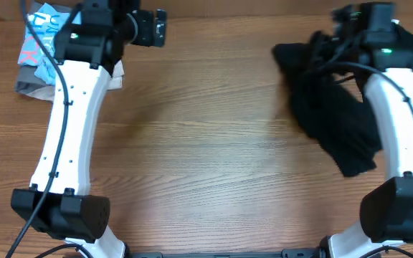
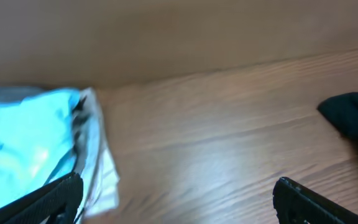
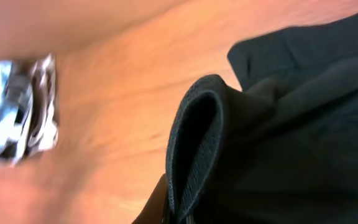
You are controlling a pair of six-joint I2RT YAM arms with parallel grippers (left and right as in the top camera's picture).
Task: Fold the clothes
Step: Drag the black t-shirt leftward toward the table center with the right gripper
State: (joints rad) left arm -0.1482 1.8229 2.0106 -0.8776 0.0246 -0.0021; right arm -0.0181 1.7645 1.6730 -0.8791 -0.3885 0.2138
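The raised fold needs to go to the left in the overhead view next, carried by the robot's right gripper toward the table's empty middle, where open wood leaves room.
The clothes (image 1: 332, 107) are a crumpled heap of black fabric at the right of the wooden table. My right gripper (image 3: 191, 214) is shut on a raised fold of this black fabric (image 3: 197, 143), which fills the right half of the right wrist view; the jaws are mostly hidden by the cloth. In the overhead view the right gripper is hard to tell apart from the black heap. My left gripper (image 2: 179, 208) is open and empty, high over the bare table at the far left (image 1: 160, 29). An edge of the black fabric (image 2: 353, 115) shows at the right of the left wrist view.
A light-blue and white printed cloth (image 1: 41, 39) lies at the table's far left corner, just left of the left gripper's left finger (image 2: 23, 146). It also shows blurred in the right wrist view (image 3: 17, 118). A wall runs along the table's back edge (image 2: 166, 37).
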